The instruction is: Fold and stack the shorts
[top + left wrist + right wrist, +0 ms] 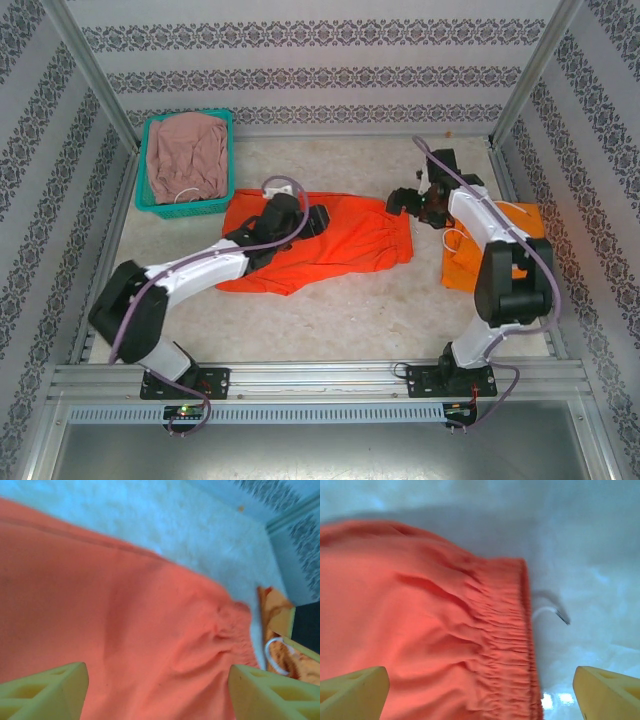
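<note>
I will lower my right gripper onto the ribbed part of the waistband beside the white drawstring and close there, since the gathered waistband (505,645) runs between my open fingers.
The red-orange shorts (340,245) lie spread flat in the middle of the table. My left gripper (316,216) hovers over their upper middle; in the left wrist view its fingers (45,695) stand wide apart, open, with the cloth (125,620) beneath them. My right gripper (405,200) is at the waistband corner on the right, open, over the gathered waistband (505,645), with a white drawstring (547,611) beside it. The yellow-orange shorts (462,262) lie folded at the right under the right arm. The dusty pink shorts (187,155) sit in the basket.
A teal mesh basket (150,205) stands at the back left corner. Patterned walls and metal posts close in the table on three sides. The yellow-orange shorts (282,655) and their drawstring loop (272,652) lie just right of the red-orange waistband.
</note>
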